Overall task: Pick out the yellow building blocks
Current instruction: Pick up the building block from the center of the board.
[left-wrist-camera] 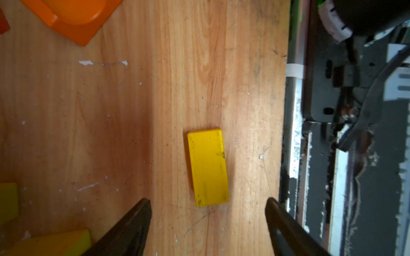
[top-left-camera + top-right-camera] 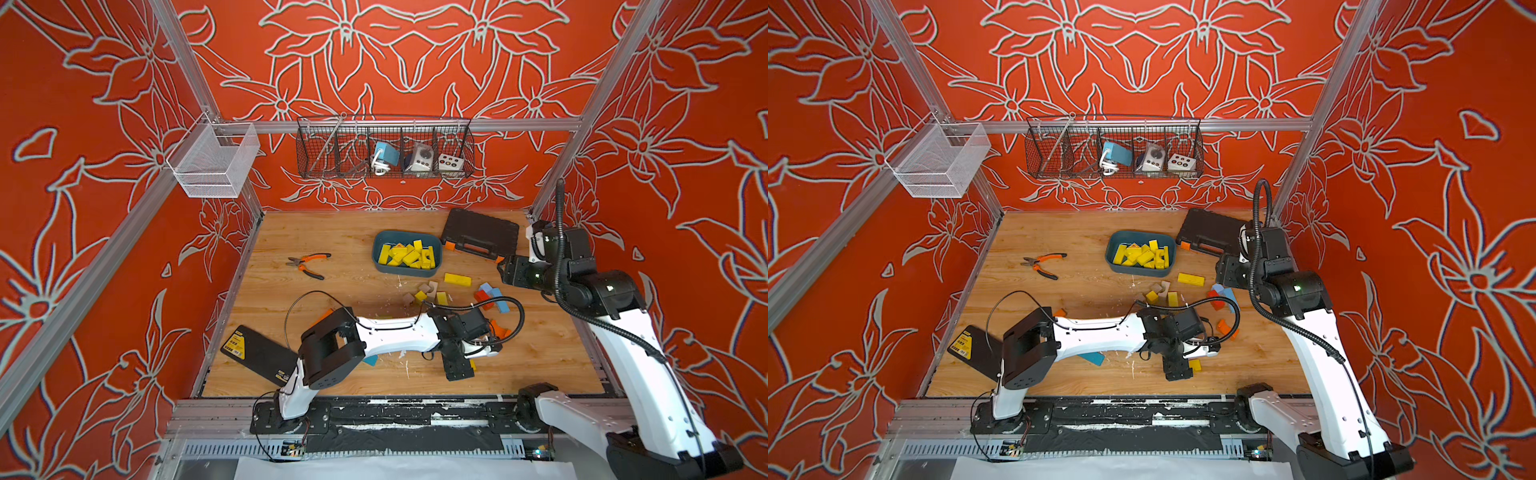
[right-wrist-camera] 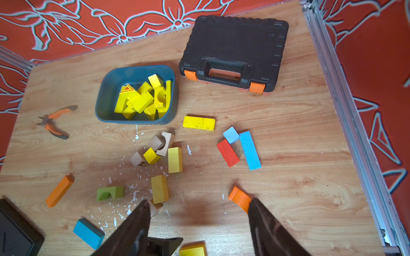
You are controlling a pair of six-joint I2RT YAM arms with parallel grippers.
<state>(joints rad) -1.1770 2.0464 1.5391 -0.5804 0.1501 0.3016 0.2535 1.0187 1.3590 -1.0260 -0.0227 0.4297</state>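
I should next lower my left gripper onto the flat yellow block near the front edge of the table and close across its narrow width, because that width fits between my open fingers.
Several yellow building blocks [image 2: 409, 254] [image 3: 142, 97] lie piled in a blue bin [image 2: 376, 249] at the back middle of the table. Loose yellow ones lie in front of it: a flat bar [image 2: 457, 280] [image 3: 199, 123], a cube [image 3: 151, 155] and two thicker blocks [image 3: 175, 159] [image 3: 159, 188]. Another flat yellow block [image 1: 208, 167] [image 2: 1195, 365] lies near the front edge. My left gripper [image 1: 208, 212] [image 2: 461, 372] hovers open just short of it, holding nothing. My right gripper [image 3: 199, 210] [image 2: 508, 272] is open above the right side of the table and is empty.
A black tool case [image 2: 480, 235] sits at the back right, pliers [image 2: 307, 264] at the left, and a black pad [image 2: 257, 353] at the front left. Red, blue and orange blocks [image 3: 228, 153], a lime-green arch [image 3: 109, 192] and tan blocks [image 3: 162, 141] are scattered about. The table's front edge [image 1: 286, 133] is close to the left gripper.
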